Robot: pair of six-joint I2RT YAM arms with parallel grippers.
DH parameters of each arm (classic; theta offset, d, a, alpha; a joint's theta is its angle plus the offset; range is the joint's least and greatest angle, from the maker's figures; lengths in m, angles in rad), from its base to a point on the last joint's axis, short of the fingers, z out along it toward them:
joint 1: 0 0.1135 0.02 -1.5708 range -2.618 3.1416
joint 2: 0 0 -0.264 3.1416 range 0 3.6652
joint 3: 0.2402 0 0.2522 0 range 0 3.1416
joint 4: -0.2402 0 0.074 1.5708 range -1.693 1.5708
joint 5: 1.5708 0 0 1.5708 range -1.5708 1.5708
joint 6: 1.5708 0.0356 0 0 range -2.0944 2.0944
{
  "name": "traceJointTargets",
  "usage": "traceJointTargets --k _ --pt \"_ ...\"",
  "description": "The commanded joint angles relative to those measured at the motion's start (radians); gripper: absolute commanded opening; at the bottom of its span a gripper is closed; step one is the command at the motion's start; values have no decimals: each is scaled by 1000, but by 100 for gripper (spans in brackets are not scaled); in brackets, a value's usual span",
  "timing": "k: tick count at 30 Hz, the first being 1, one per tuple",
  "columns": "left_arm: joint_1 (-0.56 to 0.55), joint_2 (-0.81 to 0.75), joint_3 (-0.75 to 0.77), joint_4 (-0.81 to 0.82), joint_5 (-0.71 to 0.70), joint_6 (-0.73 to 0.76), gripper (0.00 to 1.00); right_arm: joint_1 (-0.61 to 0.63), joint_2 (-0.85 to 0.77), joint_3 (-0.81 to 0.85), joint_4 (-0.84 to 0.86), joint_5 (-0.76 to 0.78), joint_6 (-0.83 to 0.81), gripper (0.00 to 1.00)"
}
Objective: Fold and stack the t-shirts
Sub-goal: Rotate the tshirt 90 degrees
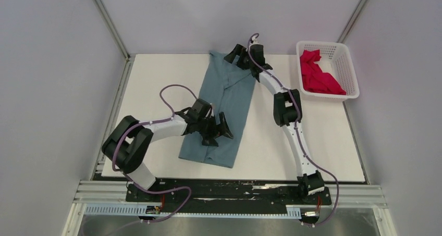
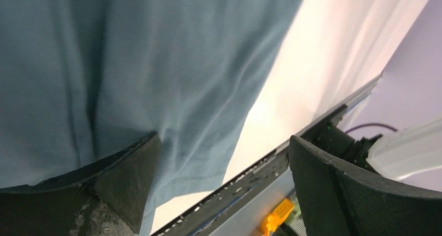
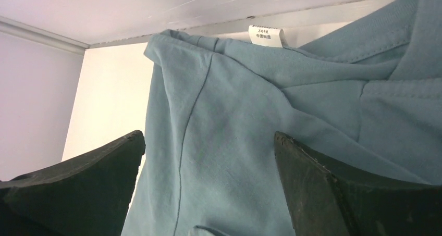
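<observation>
My left gripper next draws back, sideways and down onto the t-shirt's hem corner, as that lies nearer the base and to the gripper's left in the top view.
The blue-grey t-shirt point(image 1: 224, 103) lies as a long folded strip down the middle of the white table point(image 1: 151, 85), collar end at the far edge. My left gripper point(image 1: 221, 129) is open above its near part; the shirt's hem corner point(image 2: 172, 79) shows between its fingers. My right gripper point(image 1: 233, 55) is open above the collar end, where the shirt point(image 3: 234, 132) and its white label point(image 3: 266, 36) show. The crimson-pink t-shirt point(image 1: 318, 74) lies crumpled in the basket.
The white lattice basket point(image 1: 350, 64) stands at the table's far right corner. The black front rail point(image 1: 229, 186) with both arm bases runs along the near edge; it also shows in the left wrist view point(image 2: 250, 178). Grey walls enclose the table.
</observation>
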Motion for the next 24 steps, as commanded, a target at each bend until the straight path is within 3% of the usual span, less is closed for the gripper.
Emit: traceJointTargets --k 1,5,11,15,17,21,24 --pt "-112 5 83 93 -9 -23 100 29 0 67 44 24 17 100" --pt "-171 -55 148 18 -88 48 100 32 -171 4 38 25 -113 100" --pt "-170 -242 156 -240 -333 81 100 36 -482 -195 -128 99 -305 100" --pt "-125 -345 121 -508 -586 33 100 58 -785 -582 -213 212 -312 100" --pt "-57 -403 64 -606 -614 15 100 80 -938 -826 -239 236 -282 100" --pt "88 -548 -100 -600 -522 48 100 182 -1224 -1226 -302 240 -221 99" --pt "143 -620 -190 -544 -452 71 100 314 -1370 -1411 -378 297 -184 99"
